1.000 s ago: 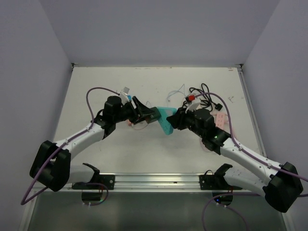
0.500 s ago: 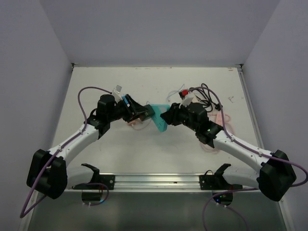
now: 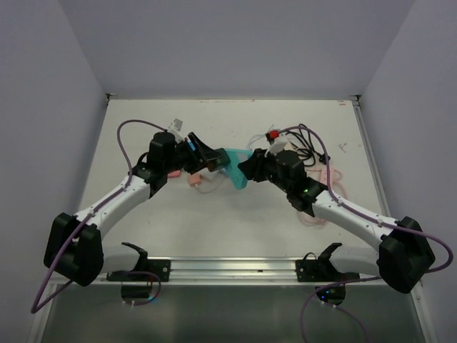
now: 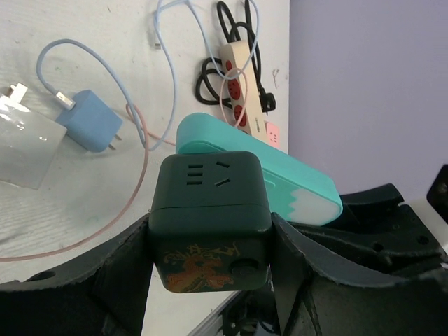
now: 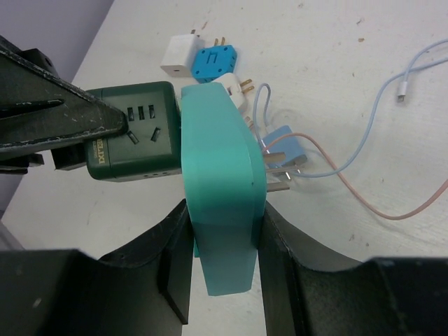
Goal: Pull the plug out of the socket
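I should next move my left gripper away from the teal plug, because the cube sits against it. I should tilt and lower my left gripper toward the table, between the red and orange adapters.
My left gripper (image 4: pixel 210 262) is shut on the dark green cube socket (image 4: pixel 210 210), one finger on each side; a gold dragon print faces the camera. My right gripper (image 5: pixel 224 259) is shut on the flat teal plug body (image 5: pixel 220 182), which sits flush against the cube's side (image 5: pixel 133 140). In the top view the two grippers meet at mid-table, the left gripper (image 3: pixel 206 158) holding the cube (image 3: pixel 213 163) and the right gripper (image 3: pixel 247 167) holding the teal plug (image 3: pixel 235 171). The joint between plug and socket is hidden.
A blue charger (image 4: pixel 89 126) with a pale blue cable, a white charger (image 4: pixel 21 143) and a pink cable lie under the held pair. A beige power strip (image 4: pixel 238 77) and a black cable lie at the back right. White (image 5: pixel 178 59) and blue (image 5: pixel 213 63) adapters lie nearby.
Both grippers have moved the cube and teal plug together a little toward the back and left. The two pieces still sit against each other.
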Tool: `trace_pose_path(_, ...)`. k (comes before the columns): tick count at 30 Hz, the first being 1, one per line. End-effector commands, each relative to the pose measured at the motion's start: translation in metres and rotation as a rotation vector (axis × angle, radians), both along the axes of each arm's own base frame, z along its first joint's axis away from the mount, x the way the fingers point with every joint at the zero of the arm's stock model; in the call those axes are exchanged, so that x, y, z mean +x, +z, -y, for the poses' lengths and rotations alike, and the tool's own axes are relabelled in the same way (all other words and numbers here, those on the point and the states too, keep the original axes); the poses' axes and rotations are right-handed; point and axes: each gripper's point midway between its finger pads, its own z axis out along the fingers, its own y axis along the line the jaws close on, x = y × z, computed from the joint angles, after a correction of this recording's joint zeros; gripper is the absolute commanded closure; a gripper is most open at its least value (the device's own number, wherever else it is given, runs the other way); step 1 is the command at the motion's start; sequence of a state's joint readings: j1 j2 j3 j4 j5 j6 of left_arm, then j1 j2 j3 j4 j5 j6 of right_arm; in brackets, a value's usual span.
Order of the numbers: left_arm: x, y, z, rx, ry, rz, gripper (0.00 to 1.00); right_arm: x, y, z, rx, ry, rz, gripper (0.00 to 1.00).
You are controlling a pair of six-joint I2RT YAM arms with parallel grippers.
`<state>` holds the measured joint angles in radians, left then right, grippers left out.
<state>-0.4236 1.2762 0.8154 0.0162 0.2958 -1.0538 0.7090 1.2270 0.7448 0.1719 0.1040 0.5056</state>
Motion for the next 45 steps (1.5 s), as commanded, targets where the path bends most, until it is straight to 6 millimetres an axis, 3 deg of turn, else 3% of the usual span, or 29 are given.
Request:
trace_pose_path(1, 0.002, 0.055, -0.012, -0.057, -0.080, 0.138, 1.00, 0.036, -0.038, 0.101, -0.180, -0.313, -0.017, 1.00)
trace_pose_path(4, 0.007, 0.049, -0.020, -0.034, -0.086, 0.110, 1.00, 0.037, -0.043, 0.111, -0.198, -0.322, -0.028, 1.00)
trace_pose_path(7, 0.008, 0.045, -0.018, -0.043, -0.120, 0.097, 1.00, 0.041, -0.042, 0.105, -0.196, -0.302, -0.031, 1.00)
trace_pose_path(10, 0.014, 0.043, -0.034, -0.023, -0.107, 0.099, 1.00, 0.045, -0.035, 0.109, -0.202, -0.313, -0.014, 1.00)
trace_pose_path(13, 0.022, 0.038, -0.047, 0.058, -0.094, 0.110, 1.00, 0.042, -0.017, 0.099, -0.167, -0.254, -0.001, 1.00)
trace_pose_path(17, 0.025, 0.017, -0.057, 0.140, -0.065, 0.084, 1.00, 0.036, 0.012, 0.085, -0.081, -0.197, 0.022, 1.00)
trace_pose_path(21, 0.030, -0.016, -0.084, 0.301, 0.020, 0.024, 1.00, 0.022, 0.040, 0.074, -0.009, -0.120, 0.050, 1.00)
trace_pose_path(24, 0.032, -0.036, -0.096, 0.390, 0.041, -0.005, 0.96, 0.012, 0.052, 0.071, 0.024, -0.085, 0.063, 1.00)
trace_pose_path(28, 0.036, -0.063, -0.110, 0.480, 0.063, -0.051, 0.90, -0.005, 0.063, 0.082, 0.043, -0.101, 0.076, 1.00)
trace_pose_path(31, 0.040, -0.078, -0.121, 0.544, 0.090, -0.075, 0.86, -0.010, 0.051, 0.094, 0.014, -0.145, 0.058, 1.00)
trace_pose_path(36, 0.046, -0.093, -0.130, 0.612, 0.095, -0.103, 0.68, -0.014, 0.023, 0.119, -0.007, -0.255, 0.010, 1.00)
trace_pose_path(38, 0.047, -0.096, -0.133, 0.631, 0.103, -0.108, 0.57, -0.017, 0.008, 0.129, -0.017, -0.294, -0.010, 1.00)
trace_pose_path(45, 0.046, -0.088, -0.140, 0.669, 0.110, -0.095, 0.38, -0.014, -0.035, 0.154, 0.006, -0.361, -0.102, 1.00)
